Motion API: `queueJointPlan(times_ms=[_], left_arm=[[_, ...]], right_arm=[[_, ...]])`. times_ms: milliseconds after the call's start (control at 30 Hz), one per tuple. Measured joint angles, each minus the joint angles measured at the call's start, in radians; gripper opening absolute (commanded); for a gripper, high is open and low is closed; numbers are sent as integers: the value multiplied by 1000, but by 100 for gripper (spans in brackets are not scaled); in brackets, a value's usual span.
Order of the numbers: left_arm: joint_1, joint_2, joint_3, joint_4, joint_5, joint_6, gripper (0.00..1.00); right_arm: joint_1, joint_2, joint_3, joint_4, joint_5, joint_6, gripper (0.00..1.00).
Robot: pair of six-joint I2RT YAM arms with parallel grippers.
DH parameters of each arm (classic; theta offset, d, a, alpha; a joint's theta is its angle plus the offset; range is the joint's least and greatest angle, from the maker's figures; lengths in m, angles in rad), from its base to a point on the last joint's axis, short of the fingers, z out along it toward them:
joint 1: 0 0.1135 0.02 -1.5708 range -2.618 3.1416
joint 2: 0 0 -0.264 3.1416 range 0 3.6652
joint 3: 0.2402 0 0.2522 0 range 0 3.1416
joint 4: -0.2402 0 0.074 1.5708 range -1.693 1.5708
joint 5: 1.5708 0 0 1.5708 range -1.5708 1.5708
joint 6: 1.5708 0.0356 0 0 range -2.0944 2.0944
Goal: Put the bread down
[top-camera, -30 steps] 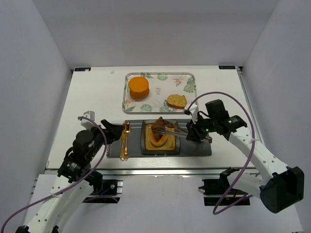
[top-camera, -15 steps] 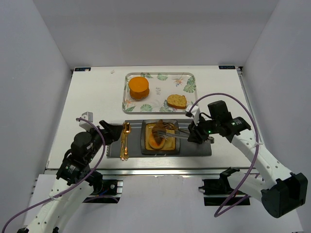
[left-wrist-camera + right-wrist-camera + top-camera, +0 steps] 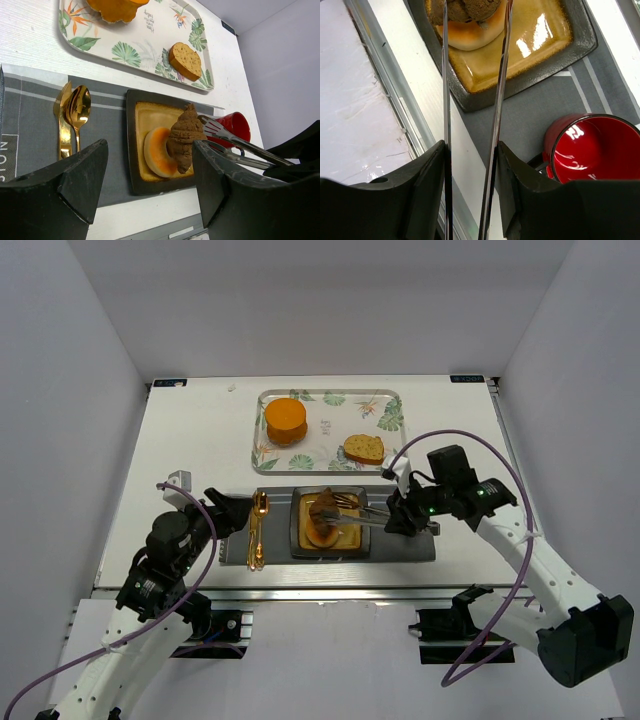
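Observation:
I should free the pastry, raise my right gripper outward, and lower the open tongs around the tan slice (image 3: 364,448), because the bread is still on the floral tray (image 3: 330,402).
The bread (image 3: 363,449), a tan slice with a brown crust, lies on the floral tray (image 3: 330,402) at the back; it also shows in the left wrist view (image 3: 185,61). My right gripper (image 3: 398,517) (image 3: 471,147) is shut on metal tongs (image 3: 365,512) (image 3: 501,75). The tongs pinch a dark brown pastry piece (image 3: 325,507) (image 3: 184,137) that rests against the orange-glazed donut (image 3: 322,532) (image 3: 157,152) on the dark square plate (image 3: 298,540). My left gripper (image 3: 232,512) (image 3: 150,147) is open and empty, left of the plate.
A gold spoon and fork (image 3: 258,530) lie on the grey placemat left of the plate. A red mug (image 3: 595,145) (image 3: 235,125) stands right of the plate, under my right wrist. An orange round item (image 3: 285,421) sits on the tray's left half.
The tongs have lowered the dark brown piece a little, down onto the donut. The left arm shifted slightly. The bread slice has not moved.

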Motion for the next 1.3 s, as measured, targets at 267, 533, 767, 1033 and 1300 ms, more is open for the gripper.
queueJointPlan(times_ms=[267, 533, 767, 1033, 1300], left_arm=[[0, 0, -1, 0, 0, 0, 77], [0, 0, -1, 0, 0, 0, 77], [0, 0, -1, -2, 0, 0, 77], [0, 1, -1, -2, 0, 0, 77], [0, 2, -1, 0, 0, 0, 77]], right_arm=[[7, 15, 2, -15, -6, -3, 27], [33, 39, 2, -14, 5, 9, 53], [34, 16, 2, -10, 6, 16, 60], [34, -33, 2, 15, 5, 39, 64], [34, -64, 2, 27, 6, 49, 63]])
